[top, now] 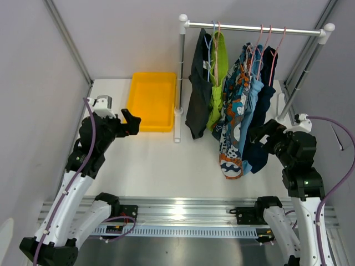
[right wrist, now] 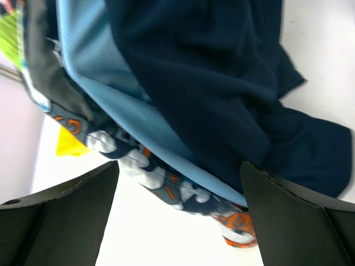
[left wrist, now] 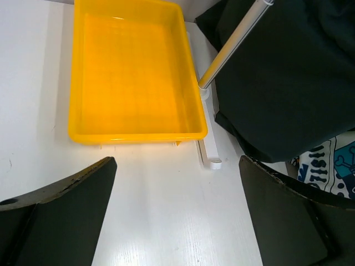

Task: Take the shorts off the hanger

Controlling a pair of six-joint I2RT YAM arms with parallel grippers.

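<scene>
The right gripper moves up and outward to the pink hanger of the navy shorts (top: 274, 57) and closes on it next, as that hanger holds the pair nearest the gripper.
Five pairs of shorts hang from hangers (top: 265, 40) on a rail (top: 252, 28): charcoal-black (top: 197, 83), lime green (top: 221, 69), patterned orange, teal and white (top: 233, 130), light blue (top: 253, 102) and navy (top: 265, 105). My left gripper (top: 133, 121) is open over the table, left of the rack, with nothing between its fingers (left wrist: 72, 205). The charcoal-black pair (left wrist: 288, 83) hangs to its back right. My right gripper (top: 259, 133) is open beside the hems of the navy shorts (right wrist: 222, 83), the light blue pair (right wrist: 100, 66) and the patterned pair (right wrist: 166, 183), touching none.
A yellow tray (top: 152, 127) lies left of the rack, its near rim (left wrist: 133, 136) just beyond my left fingers. The rack's left post (left wrist: 233, 41) rises from a white foot (left wrist: 208, 149) beside the tray. Grey walls close in both sides.
</scene>
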